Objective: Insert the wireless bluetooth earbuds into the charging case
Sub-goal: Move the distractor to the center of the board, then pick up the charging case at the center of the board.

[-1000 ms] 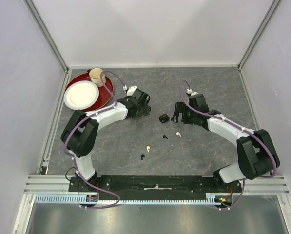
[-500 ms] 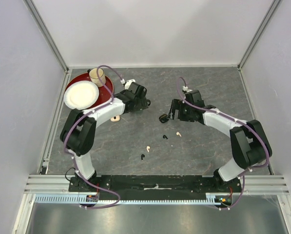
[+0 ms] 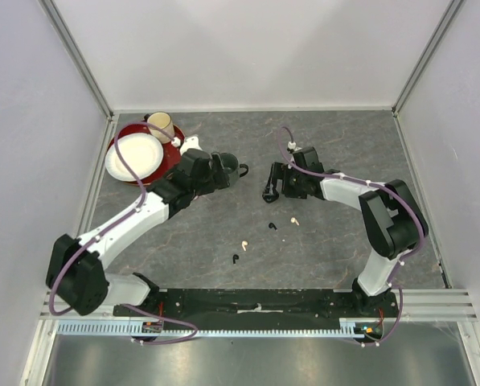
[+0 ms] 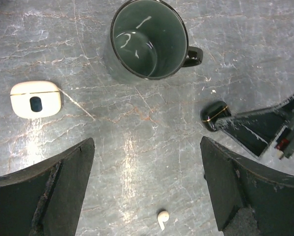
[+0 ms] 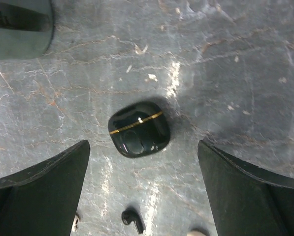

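My right gripper needs to move down and turn to straddle the black charging case [image 3: 268, 195] [image 5: 139, 129], which is below it, because the gold seam runs at a slant across the gap between its fingers.
A black charging case [image 5: 139, 129] with a gold seam lies shut on the table, just ahead of my open right gripper [image 5: 143, 150] and between the lines of its fingers. It also shows in the top view, black case [image 3: 268, 195]. A white charging case [image 4: 36, 99] lies shut to the left of my open left gripper [image 4: 147, 147], which hovers empty over bare table. Loose earbuds lie nearer the arm bases: a black earbud [image 3: 272, 226], a white earbud [image 3: 294, 219], another white earbud [image 3: 244, 244] and another black earbud [image 3: 235, 259].
A dark green mug [image 3: 231, 166] stands upright just beyond the left gripper [image 3: 215, 178] and left of the right gripper [image 3: 275, 182]. A red tray [image 3: 175, 154] with a white plate [image 3: 133, 157] and a tan cup [image 3: 160, 125] sits at the back left.
The left arm has stretched out, its elbow swinging down and left, and now covers the white case in the top view. The right gripper has slid left toward the black case.
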{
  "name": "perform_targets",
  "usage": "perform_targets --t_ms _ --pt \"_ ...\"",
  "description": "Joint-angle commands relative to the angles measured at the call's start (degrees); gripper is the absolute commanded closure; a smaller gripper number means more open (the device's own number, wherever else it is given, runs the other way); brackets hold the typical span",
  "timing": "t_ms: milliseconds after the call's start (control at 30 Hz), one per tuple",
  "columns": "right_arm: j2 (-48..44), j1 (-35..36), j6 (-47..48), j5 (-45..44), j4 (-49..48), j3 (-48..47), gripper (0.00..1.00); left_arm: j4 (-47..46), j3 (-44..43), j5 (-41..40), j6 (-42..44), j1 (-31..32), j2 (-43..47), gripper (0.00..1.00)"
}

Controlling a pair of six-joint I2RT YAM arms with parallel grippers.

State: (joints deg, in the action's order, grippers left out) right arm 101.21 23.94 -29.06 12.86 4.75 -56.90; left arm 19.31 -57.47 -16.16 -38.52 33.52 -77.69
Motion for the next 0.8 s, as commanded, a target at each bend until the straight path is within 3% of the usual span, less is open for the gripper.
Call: perform_targets --t_ms 0,233,567,767 --pt "2.1 0.8 3.5 3.1 -3.9 -2.2 0.02 -2.6 2.1 0.6 0.1 0.2 5.4 0.05" --pt "3.6 2.2 4.3 4.8 -4.3 -2.4 0.06 -1.6 2.6 0.8 0.9 0.2 8.1 0.05" --pt "-0.9 5.4 -0.8 0.7 -7.2 4.0 0.16 -0.8 3.2 -0.1 1.8 0.2 8.0 0.05" --pt "-1.5 7.1 5.6 3.2 -5.7 1.9 0.16 -0.9 3.0 0.0 2.1 0.2 7.7 0.05"
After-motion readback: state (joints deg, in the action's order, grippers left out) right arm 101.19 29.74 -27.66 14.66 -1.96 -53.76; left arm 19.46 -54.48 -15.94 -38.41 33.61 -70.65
